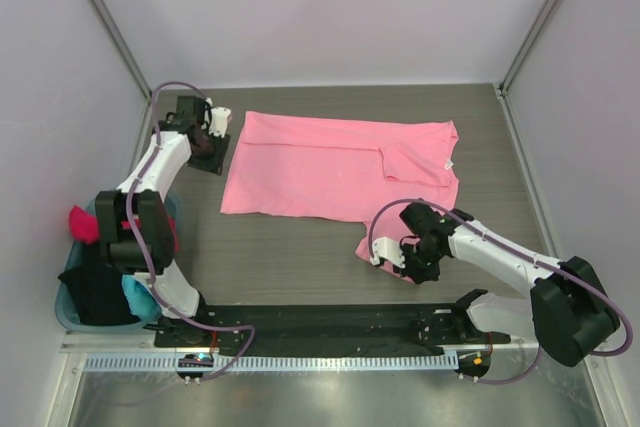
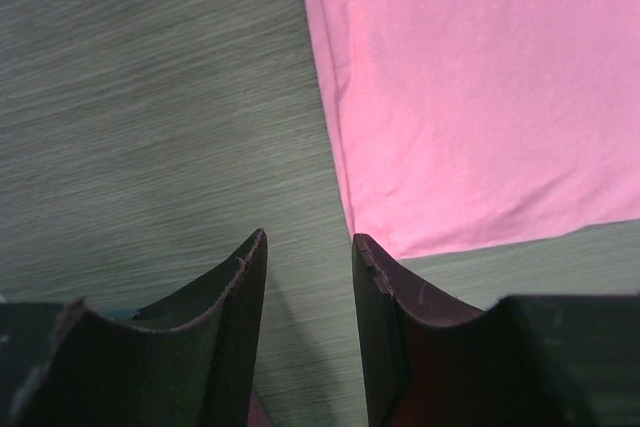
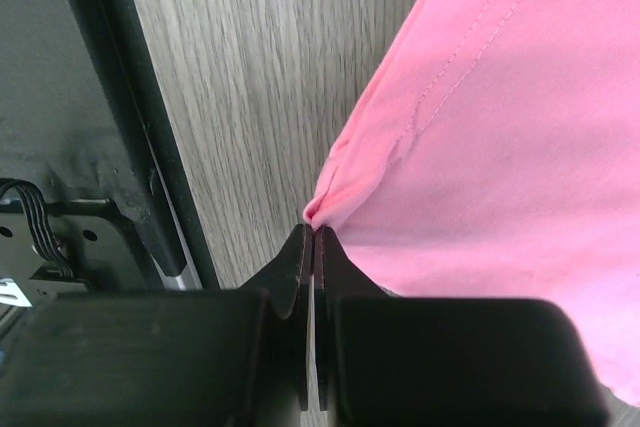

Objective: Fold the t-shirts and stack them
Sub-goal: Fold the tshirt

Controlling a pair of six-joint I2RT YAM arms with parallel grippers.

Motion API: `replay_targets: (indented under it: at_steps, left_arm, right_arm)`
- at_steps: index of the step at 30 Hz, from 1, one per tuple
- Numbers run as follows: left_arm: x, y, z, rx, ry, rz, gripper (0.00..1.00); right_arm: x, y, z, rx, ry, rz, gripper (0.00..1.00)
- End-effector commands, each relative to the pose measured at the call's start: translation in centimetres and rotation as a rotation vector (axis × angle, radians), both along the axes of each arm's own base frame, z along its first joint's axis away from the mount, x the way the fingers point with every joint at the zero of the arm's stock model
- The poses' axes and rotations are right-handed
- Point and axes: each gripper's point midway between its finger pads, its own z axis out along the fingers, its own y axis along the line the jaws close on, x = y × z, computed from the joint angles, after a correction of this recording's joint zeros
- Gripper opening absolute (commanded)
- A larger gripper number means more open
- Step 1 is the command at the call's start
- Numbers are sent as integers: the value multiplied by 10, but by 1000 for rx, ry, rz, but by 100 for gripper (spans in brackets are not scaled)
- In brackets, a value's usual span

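My left gripper will move down and back onto the pink t-shirt's free corner nearest the basket (image 2: 367,224) and close, because my right gripper is already pinching one corner.
A large light pink t-shirt (image 1: 330,167) lies spread flat across the table, with a small white label (image 1: 447,164) near its right end. My right gripper (image 1: 383,253) is shut on a near corner of this shirt; in the right wrist view a small fold of the pink t-shirt (image 3: 480,127) is pinched at the tips of the right gripper (image 3: 313,230). My left gripper (image 1: 216,143) stands open just left of the shirt's left edge. In the left wrist view the left gripper (image 2: 308,239) holds nothing, and a corner of the pink t-shirt (image 2: 470,97) lies just beyond it.
A teal basket (image 1: 64,309) sits at the table's left edge beside the left arm. It holds a magenta t-shirt (image 1: 84,225), a black t-shirt (image 1: 95,287) and a bright blue t-shirt (image 1: 134,293). A black rail (image 1: 330,325) runs along the near edge, close behind the right gripper.
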Motion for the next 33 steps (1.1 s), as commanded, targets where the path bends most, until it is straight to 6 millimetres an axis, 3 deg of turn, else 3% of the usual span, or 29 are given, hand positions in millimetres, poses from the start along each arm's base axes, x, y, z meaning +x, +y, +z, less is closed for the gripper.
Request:
replay_targets:
  at_steps: [1,3,10,11,15,21,33]
  left_arm:
    - [-10,-13,-1,-98,75,-5,41]
    - [-23,-21,-3,-139,136,-18,46]
    - [-51,-25,-20,-170,306,-54,41]
    - [-53,-15,-23,-173,322,-37,41]
    - [-70,-11,-38,-184,436,-41,38]
    - [-68,-5,-55,-172,474,-37,38]
    - [-62,-13,-82,-223,539,-40,39]
  right_arm:
    - [4,-7,7,-40,-34,18,1]
    - [3,-12,14,-58,-42,13,1]
    - [18,-7,57,-9,-155,-89,1]
    - [21,-6,59,-3,-167,-102,1]
    - [26,-5,62,-1,-189,-132,1]
    - [30,-5,64,-4,-200,-135,1]
    - [34,-6,62,-14,-208,-143,1]
